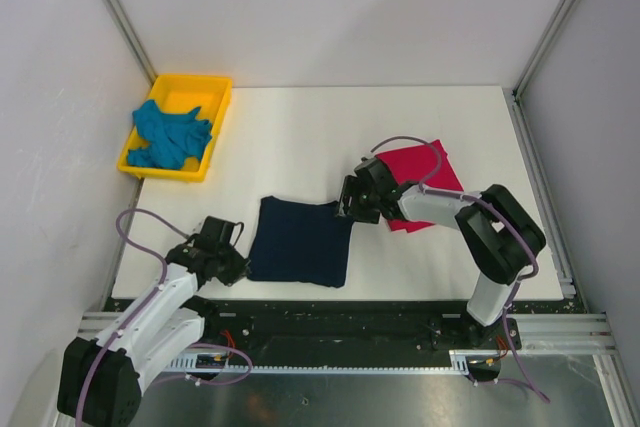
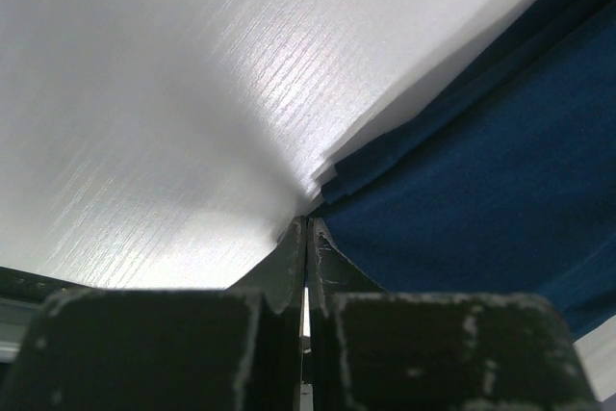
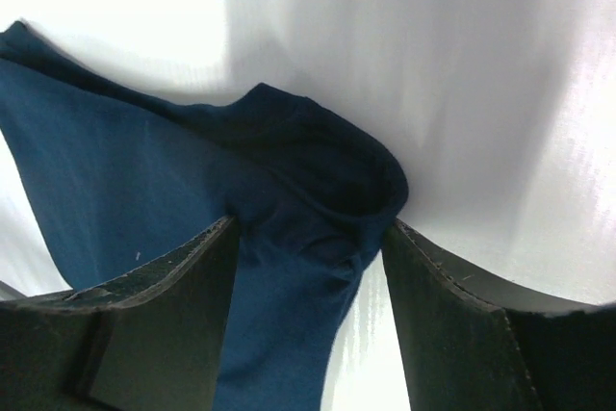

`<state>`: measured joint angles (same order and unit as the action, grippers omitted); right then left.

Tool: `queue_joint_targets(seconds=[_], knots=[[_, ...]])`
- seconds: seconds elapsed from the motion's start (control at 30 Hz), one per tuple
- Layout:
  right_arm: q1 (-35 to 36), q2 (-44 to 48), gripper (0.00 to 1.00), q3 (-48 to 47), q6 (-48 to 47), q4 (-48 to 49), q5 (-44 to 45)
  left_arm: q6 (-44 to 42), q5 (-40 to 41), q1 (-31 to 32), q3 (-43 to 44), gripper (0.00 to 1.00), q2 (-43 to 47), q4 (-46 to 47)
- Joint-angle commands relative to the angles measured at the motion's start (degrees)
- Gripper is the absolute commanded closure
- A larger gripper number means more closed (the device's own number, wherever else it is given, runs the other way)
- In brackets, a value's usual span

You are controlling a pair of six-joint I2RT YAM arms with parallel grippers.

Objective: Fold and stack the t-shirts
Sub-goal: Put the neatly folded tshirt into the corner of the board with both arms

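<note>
The robot's right gripper will stay low at the navy t-shirt's far corner (image 1: 343,212) (image 3: 332,230) and close its fingers there first to get hold of it.
The navy t-shirt (image 1: 300,242) lies folded into a rectangle at the table's front centre. My left gripper (image 1: 240,265) is shut, low at the shirt's near-left corner; in the left wrist view its closed tips (image 2: 308,223) touch the edge of the navy cloth (image 2: 481,170), with nothing seen between them. My right gripper (image 1: 348,209) is open at the shirt's far-right corner. In the right wrist view, that gripper (image 3: 310,226) straddles a bunched fold of the navy cloth (image 3: 125,170). The crimson t-shirt (image 1: 425,177) lies folded to the right, partly under the right arm. The teal t-shirt (image 1: 170,135) is crumpled in the tray.
A yellow plastic tray (image 1: 215,112) stands at the table's back left, against the left wall. White walls with metal frame posts close off the left, back and right sides. The arm bases and cables sit along the near edge.
</note>
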<state>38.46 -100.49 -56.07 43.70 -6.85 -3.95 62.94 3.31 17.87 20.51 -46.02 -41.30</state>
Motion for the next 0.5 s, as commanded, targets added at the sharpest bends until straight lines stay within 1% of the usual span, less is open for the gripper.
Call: queue_joint_targets(seconds=[0.0, 0.1, 0.2, 0.23, 0.3, 0.37, 0.4, 0.47], knots=[[2.04, -3.3, 0.35, 0.1, 1.04, 0.61, 0.84, -0.58, 2.17, 0.15, 2.23, 1.0, -0.22, -0.93], [2.63, -4.19, 0.4, -0.3, 1.72, 0.41, 1.17, -0.73, 2.05, 0.16, 2.29, 1.0, -0.32, -0.9], [3.27, -4.39, 0.51, -0.95, 2.15, -0.54, 2.36, -1.14, 1.58, 0.15, 2.72, 1.0, -0.36, -0.91], [3.41, -4.42, 0.58, -1.35, 2.21, -1.33, 2.8, -1.85, 1.33, 0.15, 3.1, 1.0, -0.42, -0.86], [3.5, -4.31, 0.75, -2.6, 2.16, -3.56, 4.63, -3.57, 0.73, 0.22, 4.2, 1.0, -0.42, -0.81], [3.69, -3.98, 0.88, -4.52, 1.58, -6.06, 6.88, -5.8, -0.28, 0.19, 5.7, 1.0, -0.2, -0.85], [3.8, -3.69, 0.94, -5.47, 1.13, -7.29, 7.88, -7.12, -0.96, 0.17, 6.66, 1.0, -0.12, -0.78], [4.23, -2.92, 0.98, -7.7, 0.09, -9.43, 9.94, -9.92, -3.12, 0.2, 8.82, 1.0, -0.03, -0.73]])
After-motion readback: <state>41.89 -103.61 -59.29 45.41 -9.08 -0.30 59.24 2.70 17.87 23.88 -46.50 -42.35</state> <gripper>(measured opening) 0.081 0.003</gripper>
